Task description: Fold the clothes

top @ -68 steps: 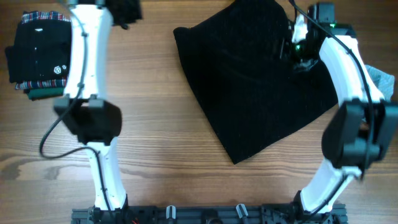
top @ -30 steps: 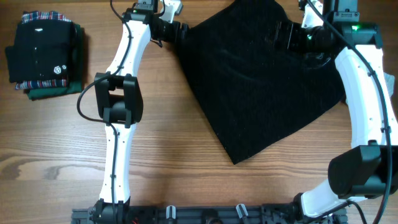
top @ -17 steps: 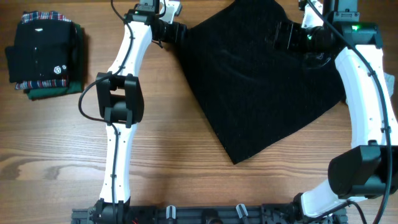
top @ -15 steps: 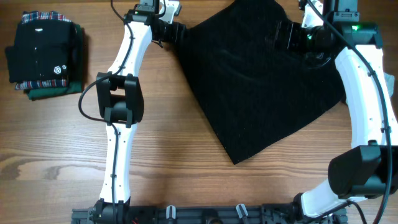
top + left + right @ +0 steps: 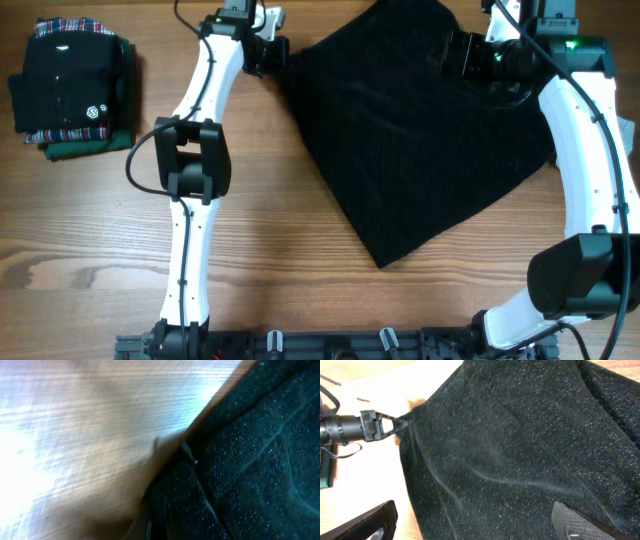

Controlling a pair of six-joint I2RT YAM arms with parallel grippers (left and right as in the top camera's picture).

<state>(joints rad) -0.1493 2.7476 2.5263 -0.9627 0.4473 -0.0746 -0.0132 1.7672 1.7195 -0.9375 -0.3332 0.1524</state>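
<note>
The left gripper draws the garment's pinched corner back and to the left in the overhead view next, then releases it above the bare wood, because the garment lies crooked.
A large black sparkly garment point(image 5: 420, 140) lies spread flat on the wooden table. It also fills the right wrist view point(image 5: 510, 450) and shows in the left wrist view point(image 5: 250, 460). My left gripper point(image 5: 274, 50) is at the garment's far left corner. Seen from the right wrist view, its tips point(image 5: 399, 424) are pinched on that corner. The corner lies right at the jaws in the left wrist view point(image 5: 160, 520). My right gripper point(image 5: 455, 55) hovers over the garment's far right part, its fingers wide apart and empty point(image 5: 472, 525).
A stack of folded clothes point(image 5: 70, 85), black on top with plaid and green beneath, sits at the far left. A grey-blue cloth point(image 5: 625, 125) peeks out at the right edge. Bare wood lies in front of the garment.
My left gripper reached the garment's far left corner, closed on it, then shifted slightly left, drawing the corner with it. My right arm rose from the cloth and has since stayed still.
</note>
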